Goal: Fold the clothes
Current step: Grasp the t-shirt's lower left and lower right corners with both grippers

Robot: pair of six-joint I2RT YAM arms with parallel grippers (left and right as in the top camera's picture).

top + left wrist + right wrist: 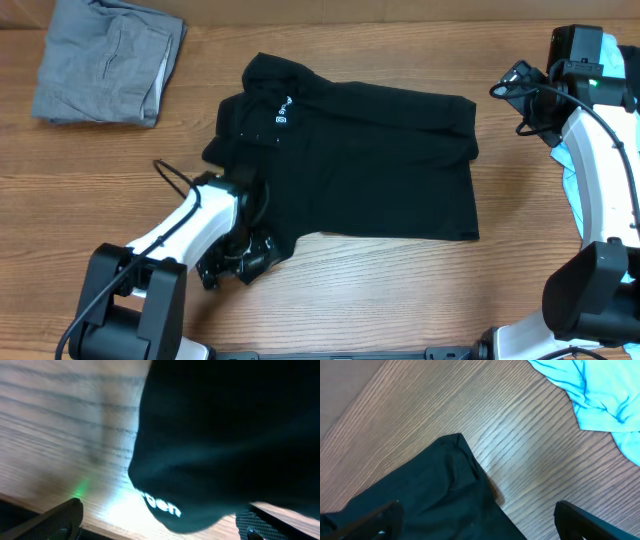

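I should lower my left gripper further over the rounded fold with white lettering (161, 506) next and close it there, since that fabric already reaches between its open fingers.
The clothes, a black short-sleeved shirt (360, 160) with small white lettering (283, 108), lie spread flat in the middle of the table. My left gripper (245, 262) sits low at the shirt's near-left edge. In the left wrist view it (160, 530) is open, and a rounded fold of black fabric (225, 435) with white lettering (161, 506) reaches between its fingers (60, 520), ungripped. My right gripper (512, 82) hovers open off the shirt's far-right corner. In the right wrist view it (480, 532) holds nothing, with that corner (445, 485) below it.
A grey folded garment (108, 60) lies at the far-left corner of the wooden table (400, 290). A light blue shirt (600, 395) lies at the right side, partly behind the right arm (605, 170).
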